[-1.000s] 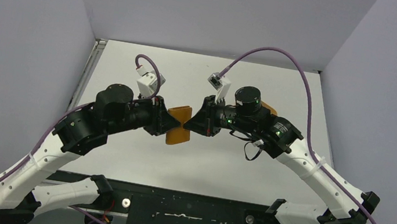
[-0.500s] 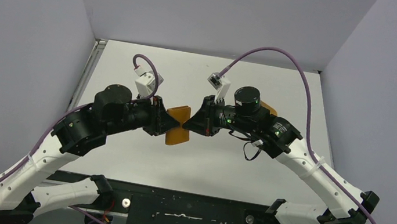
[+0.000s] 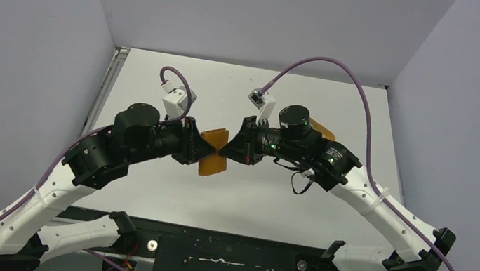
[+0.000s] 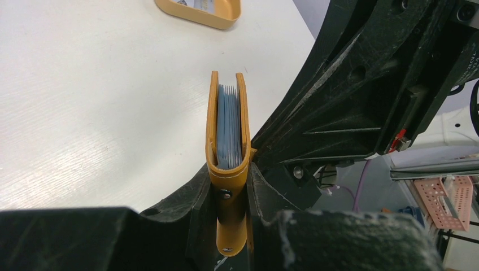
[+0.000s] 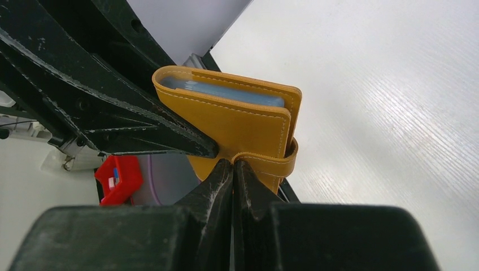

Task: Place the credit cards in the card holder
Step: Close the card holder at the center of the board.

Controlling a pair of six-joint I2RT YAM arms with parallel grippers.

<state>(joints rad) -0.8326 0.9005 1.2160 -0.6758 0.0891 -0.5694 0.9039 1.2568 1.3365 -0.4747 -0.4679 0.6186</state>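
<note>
Next, my left gripper moves down rightward in the top view and releases the holder (image 3: 214, 153) on the clear tabletop, as its tab already wraps its edge.
The orange-tan card holder (image 3: 214, 153) hangs in the air between my two grippers, folded almost flat. In the left wrist view its fold (image 4: 229, 176) sits clamped between my left gripper (image 4: 230, 169) fingers, with grey-blue slots (image 4: 229, 121) showing between the halves. My right gripper (image 5: 233, 162) is shut on the snap tab (image 5: 265, 161) that wraps round the holder's edge (image 5: 237, 121). Seen from above, the left gripper (image 3: 205, 149) and right gripper (image 3: 224, 149) meet tip to tip at the holder. No separate credit cards can be made out inside; a pale flat piece (image 4: 195, 3) lies in the tray.
An orange rectangular tray (image 4: 217, 14) with rounded corners rests on the white table beyond the holder; in the top view only its corner (image 3: 325, 128) shows behind the right arm. Grey walls close in the table on three sides.
The right arm and the holder have drifted slightly to the left. Both grips are unchanged.
</note>
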